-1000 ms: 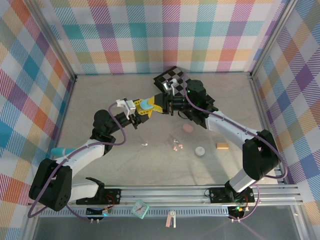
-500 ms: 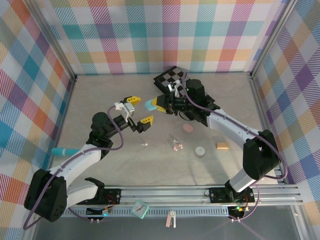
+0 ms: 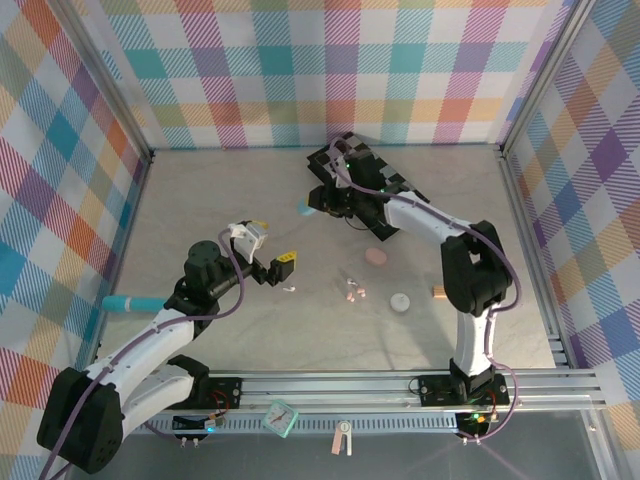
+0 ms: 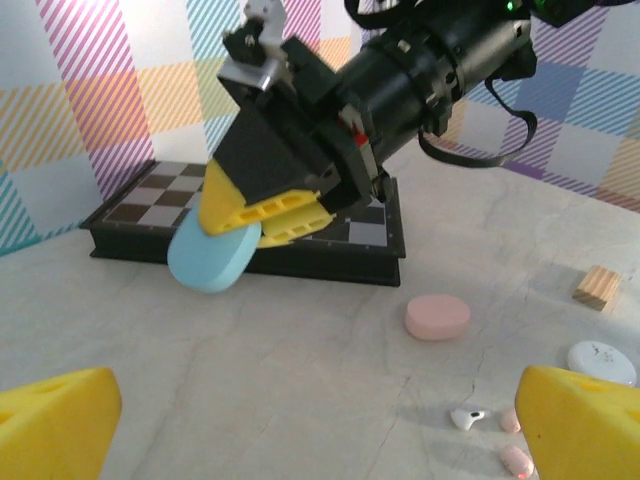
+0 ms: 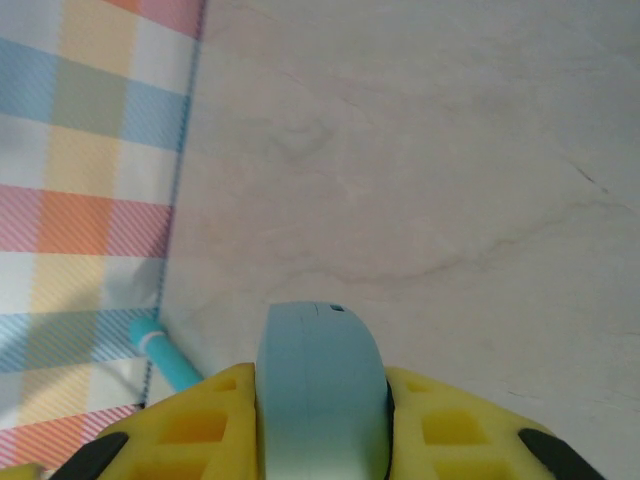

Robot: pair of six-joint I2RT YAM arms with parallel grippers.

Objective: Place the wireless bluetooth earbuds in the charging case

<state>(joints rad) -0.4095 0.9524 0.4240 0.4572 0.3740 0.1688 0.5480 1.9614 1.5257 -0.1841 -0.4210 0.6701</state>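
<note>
My right gripper is about to lower the pale blue charging case (image 3: pixel 303 209) onto the open tabletop in front of the checkered box, as that part is clear.
A pale blue charging case (image 4: pixel 210 262) hangs lid-shut above the table, in front of the checkered box. My right gripper (image 4: pixel 262 212) is shut on it, its yellow fingers pressing both sides (image 5: pixel 322 390). From above, the case (image 3: pixel 303 209) sits at the tip of the right gripper (image 3: pixel 314 204). My left gripper (image 3: pixel 272 243) stands wide open and empty, well short of the case, with nothing between its jaws (image 4: pixel 320 428). On the table lie a white earbud (image 4: pixel 465 417) (image 3: pixel 289 289) and pink earbuds (image 4: pixel 515 460) (image 3: pixel 352 292).
A pink oval case (image 3: pixel 376 257) (image 4: pixel 437 316), a white round case (image 3: pixel 400 302) (image 4: pixel 600 360) and a small wooden block (image 3: pixel 444 292) lie right of centre. The black checkered box (image 3: pixel 350 155) stands at the back. A teal stick (image 3: pixel 125 303) lies by the left wall.
My left gripper has let go of the blue case, opened wide and drawn back toward the near left. The right gripper has kept the case and pulled it toward the checkered box.
</note>
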